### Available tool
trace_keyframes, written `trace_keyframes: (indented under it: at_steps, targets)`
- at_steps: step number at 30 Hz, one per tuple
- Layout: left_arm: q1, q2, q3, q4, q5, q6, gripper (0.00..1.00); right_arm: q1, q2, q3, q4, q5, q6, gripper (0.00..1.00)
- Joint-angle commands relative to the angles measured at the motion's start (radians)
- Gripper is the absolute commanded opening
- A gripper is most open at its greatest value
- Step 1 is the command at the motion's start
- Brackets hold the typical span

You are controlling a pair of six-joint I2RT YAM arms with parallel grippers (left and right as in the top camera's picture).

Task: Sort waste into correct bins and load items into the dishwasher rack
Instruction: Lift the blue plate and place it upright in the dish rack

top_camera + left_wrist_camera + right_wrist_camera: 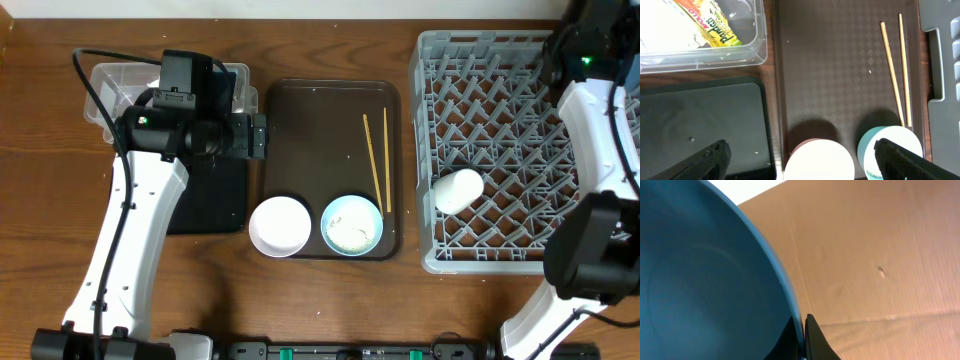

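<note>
My right gripper should next lower the dark blue plate into the dishwasher rack's far part (507, 88) and let go of the plate's rim, because the white cup leaves those rack wires empty.
My left gripper (805, 162) is open and empty, hovering over the gap between the black tray (700, 125) and the brown serving tray; it also shows in the overhead view (258, 135). The clear tub (740, 57) holds the snack wrapper (712, 25) and white tissue (665, 30). The white bowl (279, 226), the light blue bowl (352, 225) with rice in it, and two chopsticks (377, 160) lie on the serving tray. The white cup (458, 190) lies in the dishwasher rack (440, 70). My right gripper (804, 330) is shut on the rim of the dark blue plate (700, 280), held up high.
The brown serving tray (320, 130) sits between the bins and the rack. My right arm (600, 130) reaches over the rack's right side. A cardboard surface (880, 255) fills the background behind the plate in the right wrist view.
</note>
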Motion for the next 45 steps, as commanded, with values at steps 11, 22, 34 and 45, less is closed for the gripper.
trace_keyframes:
  at_steps: [11, 22, 34, 45]
  targets:
    - [0.002, 0.005, 0.007, -0.003, -0.013, 0.010, 0.94, -0.026, 0.041, 0.008, 0.042, -0.017, -0.113, 0.01]
    - [0.002, 0.005, 0.007, -0.003, -0.013, 0.010, 0.95, -0.050, 0.041, 0.007, 0.016, -0.039, -0.124, 0.01]
    - [0.002, 0.005, 0.006, -0.003, -0.013, 0.010, 0.95, 0.007, 0.041, 0.007, -0.198, -0.189, 0.035, 0.10]
    - [0.002, 0.005, 0.007, -0.003, -0.013, 0.010, 0.95, 0.076, 0.041, 0.007, -0.252, -0.172, 0.082, 0.70]
